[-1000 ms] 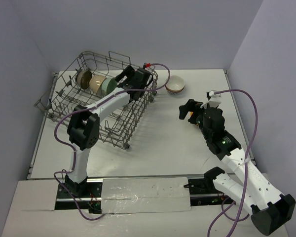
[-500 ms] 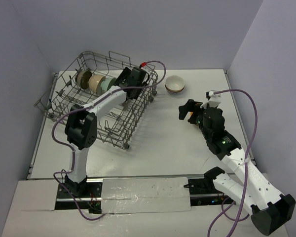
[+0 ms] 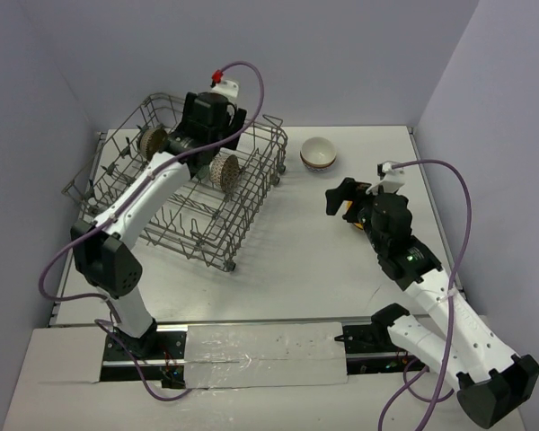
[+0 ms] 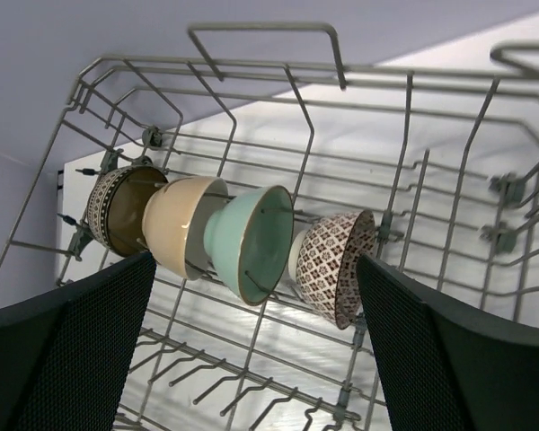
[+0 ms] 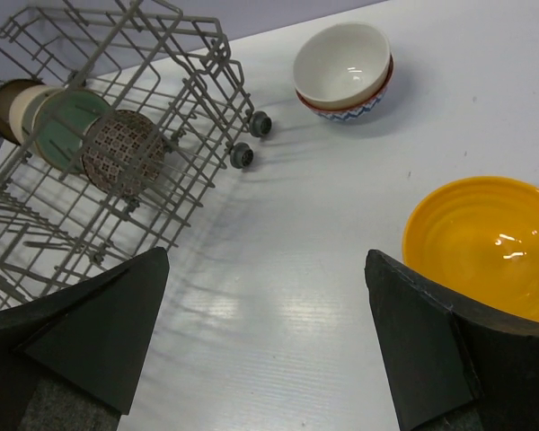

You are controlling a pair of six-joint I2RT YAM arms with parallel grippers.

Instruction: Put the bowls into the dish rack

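Next, my right gripper moves outward and down over its rim farthest from the rack, since the white bowl still sits unracked outward of and below it.
The grey wire dish rack [image 3: 257, 201] stands at the back left. In it, on edge in a row, are a dark brown bowl [image 4: 117, 206], a beige bowl [image 4: 173, 224], a pale green bowl [image 4: 253, 241] and a brown-and-white patterned bowl [image 4: 337, 265]. My left gripper [image 4: 254, 269] hangs open above that row and touches none of them. A white bowl [image 3: 318, 153] nested in a blue-patterned one sits on the table right of the rack. An orange-yellow bowl [image 5: 485, 242] lies by my right gripper [image 5: 265, 256], which is open over bare table.
The rack's raised handle loop [image 4: 260, 27] and upright tines are below the left gripper. Two small rack wheels [image 5: 250, 139] face the white bowl. Purple walls close the back and both sides. The right arm [image 3: 413, 260] reaches in from the near right.
The left gripper has drawn back and up from the rack's right end to over its far side. It has left the patterned bowl standing in the row. The right arm has not moved.
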